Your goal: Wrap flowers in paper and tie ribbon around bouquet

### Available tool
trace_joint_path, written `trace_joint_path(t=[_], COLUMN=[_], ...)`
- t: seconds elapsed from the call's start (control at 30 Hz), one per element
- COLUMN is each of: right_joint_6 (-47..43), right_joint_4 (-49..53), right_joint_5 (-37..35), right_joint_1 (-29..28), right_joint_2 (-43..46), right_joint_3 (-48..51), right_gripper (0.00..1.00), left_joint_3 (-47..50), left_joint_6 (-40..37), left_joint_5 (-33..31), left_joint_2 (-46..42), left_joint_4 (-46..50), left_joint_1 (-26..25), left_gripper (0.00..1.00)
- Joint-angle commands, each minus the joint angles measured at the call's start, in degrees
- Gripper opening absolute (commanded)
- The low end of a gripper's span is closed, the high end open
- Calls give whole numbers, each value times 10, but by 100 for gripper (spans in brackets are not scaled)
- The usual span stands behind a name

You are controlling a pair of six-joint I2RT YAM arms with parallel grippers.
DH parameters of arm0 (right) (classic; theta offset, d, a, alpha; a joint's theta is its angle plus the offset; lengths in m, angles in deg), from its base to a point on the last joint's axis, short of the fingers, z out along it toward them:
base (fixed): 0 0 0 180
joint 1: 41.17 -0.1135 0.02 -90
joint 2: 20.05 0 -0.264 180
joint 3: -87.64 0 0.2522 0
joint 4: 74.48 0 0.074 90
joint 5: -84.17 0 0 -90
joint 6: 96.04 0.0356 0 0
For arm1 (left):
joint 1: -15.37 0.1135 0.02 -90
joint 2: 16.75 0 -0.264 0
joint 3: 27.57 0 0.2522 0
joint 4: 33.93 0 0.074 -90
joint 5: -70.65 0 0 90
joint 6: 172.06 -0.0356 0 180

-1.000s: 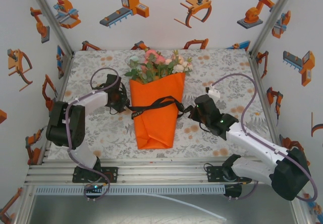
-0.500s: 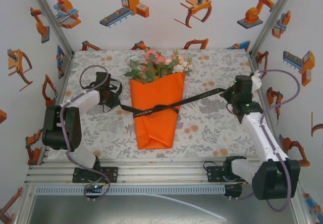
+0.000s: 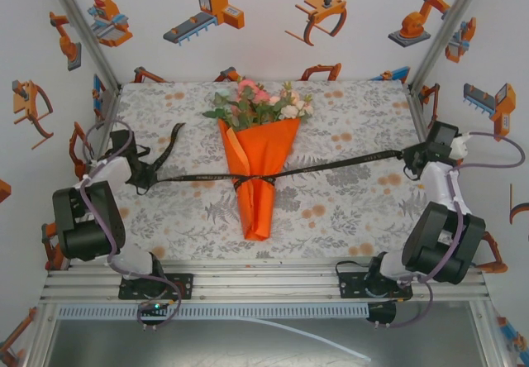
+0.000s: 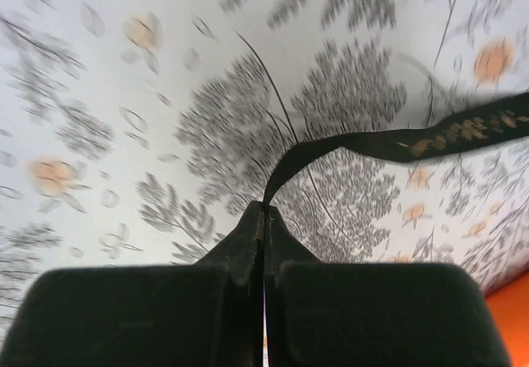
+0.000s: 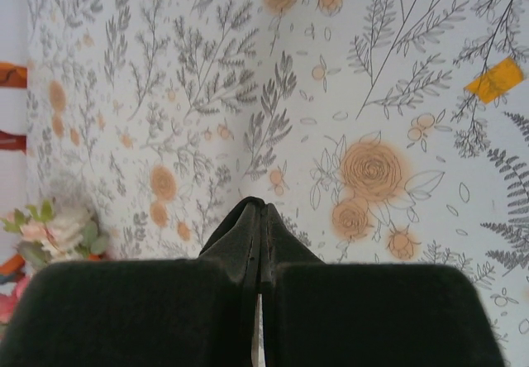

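My left gripper needs to pull the ribbon a bit farther toward the side edge of the table next and then let it go, as it already cinches the middle of the cone.
The bouquet lies in the middle of the table, its flowers (image 3: 256, 107) at the far end of an orange paper (image 3: 258, 193) cone. The black ribbon (image 3: 347, 163) runs taut across the table and cinches the cone at its waist. My left gripper (image 3: 149, 174) is at the table's left edge, shut on the ribbon (image 4: 397, 142), which leaves its fingertips (image 4: 264, 207) to the right. A loose ribbon end curls away beyond it. My right gripper (image 3: 413, 160) is at the right edge, shut on the other end; its closed tips (image 5: 264, 208) show a black strip between them.
The floral tablecloth (image 3: 347, 210) covers the table inside white walls printed with orange robots. A small orange tape mark (image 5: 493, 80) lies on the cloth. Purple-grey cables loop beside both arms. The aluminium rail (image 3: 264, 288) with both arm bases runs along the near edge.
Both arms have swung outward to the table's edges, pulling the ribbon taut. The paper cone has been squeezed narrower at its waist. The left gripper has shut on the ribbon.
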Motion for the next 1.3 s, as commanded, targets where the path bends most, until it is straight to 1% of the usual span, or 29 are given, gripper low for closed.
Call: trace_joint_path(t=[0.0, 0.07, 0.1, 0.13, 0.17, 0.23, 0.27, 0.3, 0.33, 0.37, 0.43, 0.47, 0.53, 0.63, 0.7, 0.77, 0.8, 0.87, 0.9, 0.97, 1.03, 1.13, 1.2, 1.27], right_joint_6=[36, 51, 52, 50, 46, 29, 16, 5, -7, -12, -17, -25, -47, -66, -54, -11, 24, 103, 154, 239, 297, 373, 404, 418], right_joint_4=[-26, -27, -36, -55, -79, -115, -123, -123, -117, -111, -109, -105, -77, -26, -3, 25, 27, 1, -17, -25, -38, -84, -87, -94], right_joint_5=[-24, -42, -39, -18, 11, 62, 83, 94, 104, 108, 106, 103, 97, 82, 72, 59, 47, 30, 11, -22, -17, 3, 8, 11], right_joint_1=[20, 28, 28, 26, 21, 3, -10, -22, -33, -39, -46, -51, -65, -106, -151, -205, -241, -316, -361, -433, -474, -510, -529, -542], right_joint_2=[-9, -9, -10, -12, -18, -31, -37, -41, -42, -35, -4, 19, 60, 122, 156, 181, 190, 193, 184, 145, 87, 11, -36, -76], right_joint_3=[-29, -28, -26, -21, -16, -8, -6, -7, -8, -5, 13, 22, 30, 43, 64, 84, 101, 138, 155, 160, 144, 125, 100, 78], right_gripper=[0, 0, 0, 0, 0, 0, 1, 14, 30, 42, 54, 58, 61, 60, 58, 52, 52, 51, 52, 57, 61, 63, 68, 70], left_joint_3=[4, 2, 4, 6, 10, 5, -2, -7, -10, -12, -16, -20, -33, -47, -46, -46, -43, -28, -17, -2, 10, 22, 25, 30], left_joint_6=[-29, -32, -37, -44, -54, -66, -71, -73, -73, -77, -88, -101, -125, -158, -180, -205, -227, -291, -319, -349, -354, -347, -339, -327], left_joint_5=[-37, -39, -31, -9, 13, 23, 20, 20, 23, 22, 3, -11, -62, -138, -161, -173, -165, -115, -77, -7, 39, 64, 61, 50], left_joint_2=[-36, -46, -50, -53, -54, -51, -51, -51, -58, -68, -100, -118, -151, -189, -202, -206, -207, -206, -204, -205, -206, -206, -204, -204], left_joint_4=[13, 18, 13, -2, -24, -35, -35, -34, -35, -37, -34, -30, -5, 26, 27, 32, 28, -7, -31, -65, -93, -117, -120, -120], left_joint_1=[35, 48, 48, 42, 30, -12, -36, -56, -72, -87, -109, -124, -157, -215, -259, -305, -327, -357, -369, -382, -388, -393, -396, -397], left_gripper=[0, 0, 0, 0, 0, 0, 4, 9, 18, 25, 36, 40, 44, 46, 47, 47, 47, 47, 46, 46, 45, 45, 47, 50])
